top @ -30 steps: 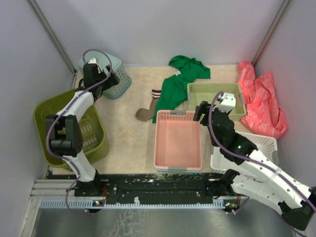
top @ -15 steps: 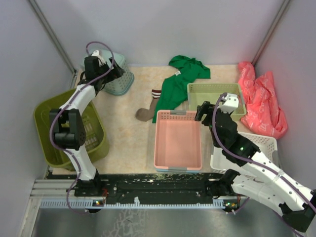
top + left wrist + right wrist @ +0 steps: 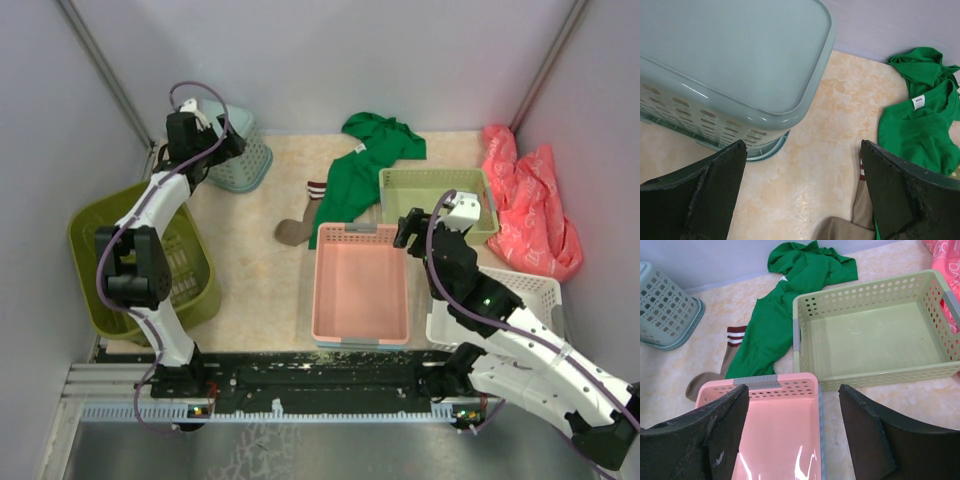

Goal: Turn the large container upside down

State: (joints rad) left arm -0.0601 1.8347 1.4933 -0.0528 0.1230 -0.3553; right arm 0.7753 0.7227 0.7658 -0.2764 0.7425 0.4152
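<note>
My left gripper should next move back toward my base, then down over the olive-green basket's long rim [image 3: 203, 246], as that side of the basket faces open floor.
The large container [image 3: 95, 318], a deep olive-green basket with slotted sides, stands upright with its mouth up at the left edge of the floor. Only the top view shows it, and no gripper touches it. My left arm reaches over it to the back left corner. There my left gripper [image 3: 222, 152] [image 3: 803, 145] hangs open over bare floor, just right of a teal basket [image 3: 245, 160] [image 3: 735, 60] that stands base-up. My right gripper [image 3: 408, 228] [image 3: 792, 388] is open and empty above the far end of a pink tray [image 3: 360, 290] [image 3: 775, 430].
A shallow light-green basket [image 3: 440, 200] [image 3: 875, 335] sits behind the pink tray, and a white basket [image 3: 535, 290] at the right. A green garment [image 3: 365, 165] [image 3: 920, 125] and a brown sock [image 3: 295, 230] [image 3: 715, 372] lie mid-floor. A pink cloth [image 3: 530, 200] lies by the right wall.
My left gripper has moved back towards the wall, and the teal basket has shifted right beside it. The right arm has barely moved.
</note>
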